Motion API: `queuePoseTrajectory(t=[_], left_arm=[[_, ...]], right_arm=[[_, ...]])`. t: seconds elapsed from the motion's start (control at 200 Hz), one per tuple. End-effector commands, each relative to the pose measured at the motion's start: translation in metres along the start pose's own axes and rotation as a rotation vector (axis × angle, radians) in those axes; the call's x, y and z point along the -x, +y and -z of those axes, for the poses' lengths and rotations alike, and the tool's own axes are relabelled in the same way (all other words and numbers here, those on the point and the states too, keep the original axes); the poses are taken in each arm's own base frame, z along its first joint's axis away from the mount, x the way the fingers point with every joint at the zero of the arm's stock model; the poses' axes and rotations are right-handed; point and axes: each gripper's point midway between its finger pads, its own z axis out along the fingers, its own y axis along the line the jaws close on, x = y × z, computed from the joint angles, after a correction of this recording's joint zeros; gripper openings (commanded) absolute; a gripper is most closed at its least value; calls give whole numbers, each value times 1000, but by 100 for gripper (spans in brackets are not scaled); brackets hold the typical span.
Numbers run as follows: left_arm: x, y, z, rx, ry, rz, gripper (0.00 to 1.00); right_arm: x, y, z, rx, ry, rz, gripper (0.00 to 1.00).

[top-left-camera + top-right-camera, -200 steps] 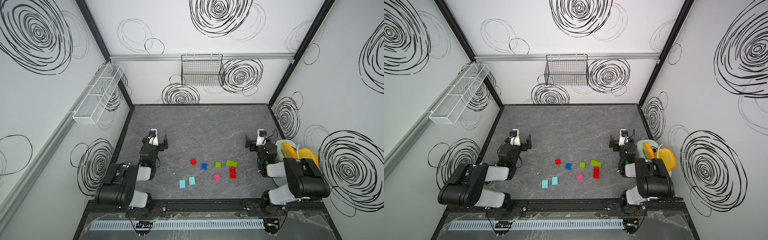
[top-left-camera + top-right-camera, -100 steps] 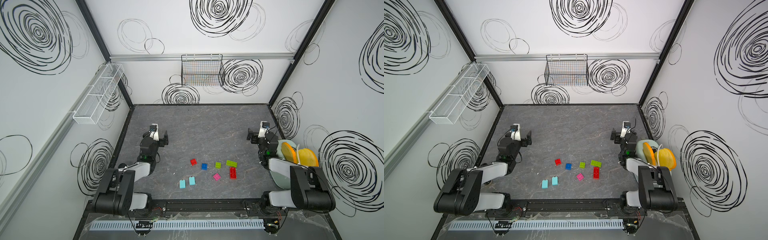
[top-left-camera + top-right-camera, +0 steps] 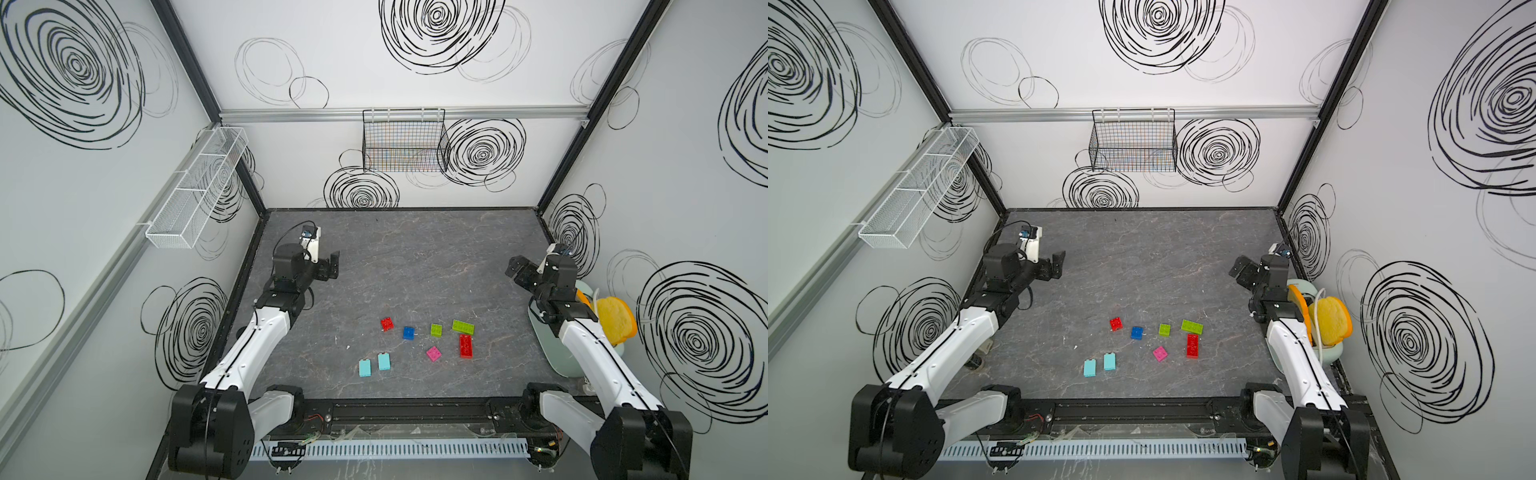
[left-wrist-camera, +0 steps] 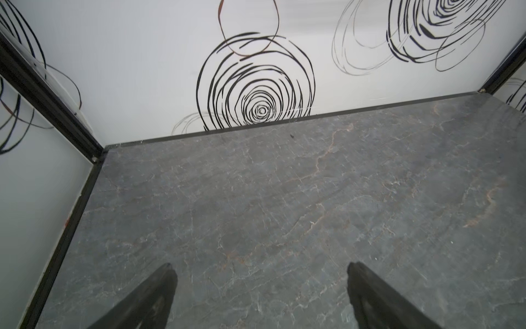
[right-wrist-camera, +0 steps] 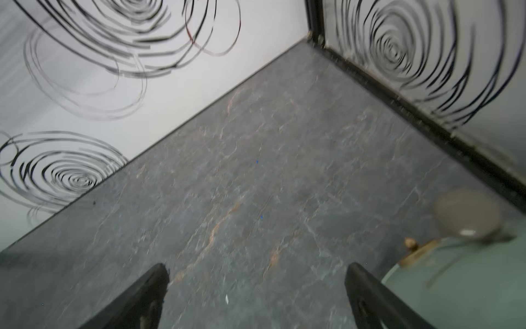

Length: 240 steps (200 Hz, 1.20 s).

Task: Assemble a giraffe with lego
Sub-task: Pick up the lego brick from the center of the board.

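My right gripper moves back and down onto the long red brick (image 3: 465, 346) next, tilting its fingers toward the table, since the brick lies below and nearer my base.
The lego lies loose at the front middle of the grey table in both top views: a small red brick (image 3: 387, 323), a blue one (image 3: 408, 333), a small lime one (image 3: 436, 330), a long lime one (image 3: 463, 326), a long red one (image 3: 466, 345), a pink one (image 3: 434, 353) and two light-blue ones (image 3: 365, 368) (image 3: 384, 361). No giraffe is in view. My left gripper (image 3: 330, 266) (image 4: 260, 266) hangs open and empty at the left, far behind the bricks. My right gripper (image 3: 515, 270) (image 5: 256, 267) is open and empty at the right wall.
A mint-green rack (image 3: 561, 361) holding orange-yellow discs (image 3: 615, 324) stands against the right wall under my right arm. A black wire basket (image 3: 403, 141) hangs on the back wall, and a white mesh shelf (image 3: 195, 195) hangs on the left wall.
Both arms have stretched out and carried their grippers up and toward the back. Both grippers stayed open. The bricks have not moved.
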Motion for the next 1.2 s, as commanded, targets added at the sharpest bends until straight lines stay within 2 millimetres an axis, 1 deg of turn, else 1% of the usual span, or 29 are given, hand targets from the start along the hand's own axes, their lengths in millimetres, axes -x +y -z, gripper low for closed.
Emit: queuePoseTrajectory(t=[0.0, 0.07, 0.175, 0.255, 0.345, 0.42, 0.495, 0.57, 0.63, 0.685, 0.775, 0.895, 1.006, 1.116, 1.196], left_arm=[[-20, -9, 2, -82, 60, 39, 98], [-22, -15, 2, -122, 60, 29, 98], [-24, -18, 1, -134, 69, 19, 98], [-26, -22, 2, -156, 62, 16, 98], [-26, -21, 2, -159, 71, 21, 98], [-25, -20, 2, -152, 68, 16, 98], [-24, -23, 3, -165, 54, 19, 98], [-23, -22, 4, -165, 60, 22, 98], [-23, -21, 3, -156, 69, 23, 98], [-23, -21, 3, -159, 61, 25, 98], [-24, -25, 3, -183, 54, 31, 98], [-23, -22, 3, -169, 69, 32, 98], [-25, -26, 3, -190, 53, 36, 98], [-23, -24, 3, -179, 66, 39, 98], [-23, -25, 3, -180, 59, 38, 98]], right_arm=[[-72, 9, 10, 78, 281, -20, 99], [-93, 15, 15, 68, 353, 23, 99], [-127, 32, 24, 89, 457, 118, 99], [-154, 44, 32, 114, 528, 181, 94], [-181, 51, 42, 119, 605, 230, 91], [-196, 53, 50, 108, 644, 278, 89], [-206, 50, 56, 82, 658, 327, 88], [-214, 42, 60, 43, 680, 351, 88], [-220, 44, 64, 51, 692, 368, 86], [-226, 41, 65, 36, 701, 374, 85], [-237, 28, 65, -16, 732, 377, 80], [-250, 15, 66, -65, 780, 377, 73], [-252, 8, 65, -97, 778, 392, 71], [-253, 10, 66, -93, 784, 388, 70], [-255, 7, 66, -107, 783, 401, 70]])
